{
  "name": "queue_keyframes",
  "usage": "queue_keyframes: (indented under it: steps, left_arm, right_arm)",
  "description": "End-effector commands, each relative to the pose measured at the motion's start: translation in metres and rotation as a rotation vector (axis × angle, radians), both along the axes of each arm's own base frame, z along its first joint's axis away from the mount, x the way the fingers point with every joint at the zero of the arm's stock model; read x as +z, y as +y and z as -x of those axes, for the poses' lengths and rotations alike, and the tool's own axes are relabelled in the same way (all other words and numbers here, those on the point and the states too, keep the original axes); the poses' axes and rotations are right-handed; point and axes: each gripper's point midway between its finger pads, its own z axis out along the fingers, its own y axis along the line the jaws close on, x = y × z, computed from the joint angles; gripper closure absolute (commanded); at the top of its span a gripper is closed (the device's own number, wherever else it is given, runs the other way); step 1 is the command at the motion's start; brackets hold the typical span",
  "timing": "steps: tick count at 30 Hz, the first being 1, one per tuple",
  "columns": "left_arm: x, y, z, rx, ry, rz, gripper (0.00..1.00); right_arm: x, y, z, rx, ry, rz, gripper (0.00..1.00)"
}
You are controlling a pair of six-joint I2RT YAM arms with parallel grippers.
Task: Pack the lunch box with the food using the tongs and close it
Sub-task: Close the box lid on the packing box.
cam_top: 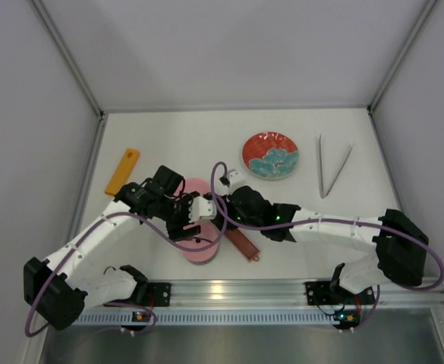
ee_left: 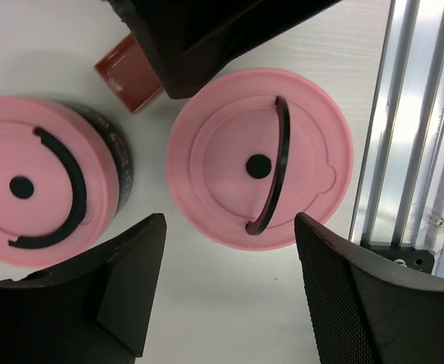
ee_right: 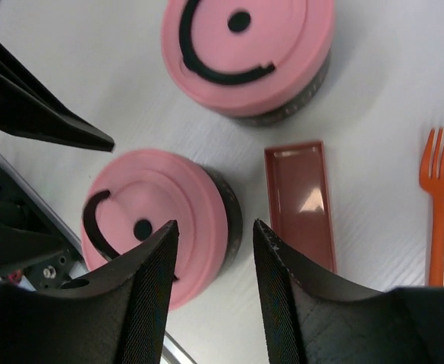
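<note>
The near lid's black handle [cam_top: 202, 240] [ee_left: 272, 189] is below my left gripper, nearer its finger on the side of the bar, so my left gripper will move down and toward the bar next, onto that handle.
The lunch box is two round tins with pink lids and black curved handles. The near tin [cam_top: 203, 250] stands by the rail and the far tin [cam_top: 197, 186] is partly hidden under the arms. My left gripper [ee_left: 229, 224] hangs open over the near lid [ee_left: 259, 159], holding nothing. My right gripper [ee_right: 212, 227] is open above the near tin's right edge [ee_right: 225, 216], and I cannot tell if it touches. The far tin [ee_right: 244, 53] lies beyond. The tongs [cam_top: 332, 168] lie at the far right, away from both grippers. No food shows.
A dark-red tray [ee_right: 301, 201] lies right of the near tin. An orange fork [ee_right: 438, 205] lies further out. A red-and-blue plate [cam_top: 270, 155] sits at the back. A flat orange bar [cam_top: 123, 171] lies at the left. The metal rail [ee_left: 411, 152] runs along the near edge.
</note>
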Motion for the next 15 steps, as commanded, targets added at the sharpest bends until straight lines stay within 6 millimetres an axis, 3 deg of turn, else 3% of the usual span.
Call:
queue_keyframes:
  steps: [1,5,8,9,11,12,15]
  left_arm:
    - [0.016,0.001,-0.006,0.034,0.008,0.053,0.27]
    - [0.010,0.005,-0.005,0.035,0.018,0.041,0.27]
    - [-0.002,0.008,-0.005,0.052,0.025,0.033,0.28]
    - [-0.005,0.009,-0.004,0.062,0.034,0.032,0.28]
    - [-0.017,0.009,-0.003,0.070,0.042,0.033,0.28]
    - [-0.021,0.008,-0.003,0.081,0.048,0.035,0.29]
    - [-0.041,0.009,-0.007,0.110,0.037,0.035,0.29]
  right_arm:
    - [0.043,0.017,-0.023,0.000,-0.091,-0.021,0.57]
    - [0.039,0.029,-0.019,0.059,-0.072,-0.009,0.59]
    - [0.008,0.030,-0.008,0.086,0.005,0.008,0.62]
    - [-0.019,0.026,-0.002,0.091,0.050,0.046,0.62]
    - [-0.046,0.024,0.010,0.114,0.129,0.075,0.64]
    - [-0.071,0.019,0.016,0.115,0.167,0.127,0.66]
    - [-0.094,0.014,0.026,0.141,0.190,0.192,0.67]
